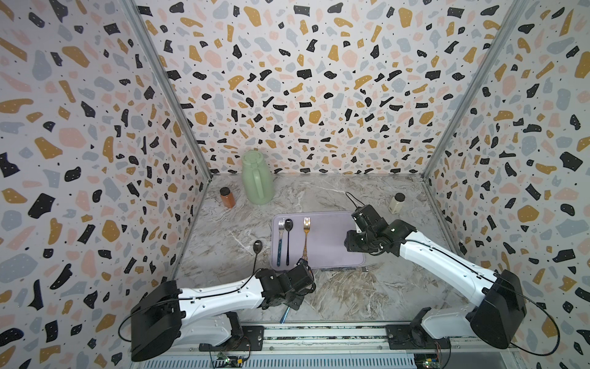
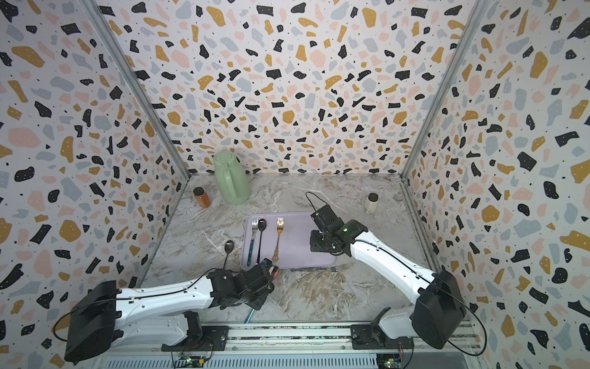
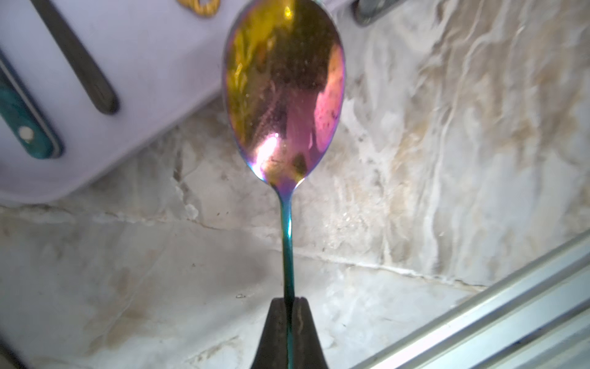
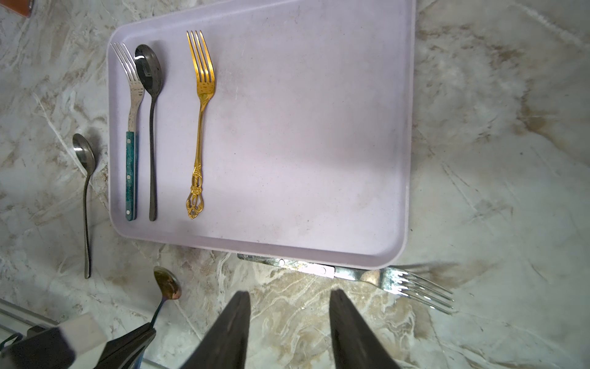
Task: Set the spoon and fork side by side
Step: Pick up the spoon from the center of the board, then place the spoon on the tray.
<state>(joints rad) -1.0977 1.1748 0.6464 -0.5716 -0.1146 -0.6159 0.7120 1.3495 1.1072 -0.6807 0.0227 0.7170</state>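
Note:
The bare tray beside the lone gold fork is outward, so my left gripper should next lift outward, turn the spoon parallel, lower it and let go of it.
My left gripper is shut on the thin handle of an iridescent spoon, held just above the marble in front of the lilac tray; its bowl points at the tray's near edge. A gold fork lies on the tray. At the tray's left side a blue-handled fork and a black spoon lie side by side. My right gripper hangs open and empty over the tray's right side.
A dark spoon lies on the marble left of the tray. A silver fork lies along the tray's front edge. At the back stand a green jug, an orange bottle and a cream bottle.

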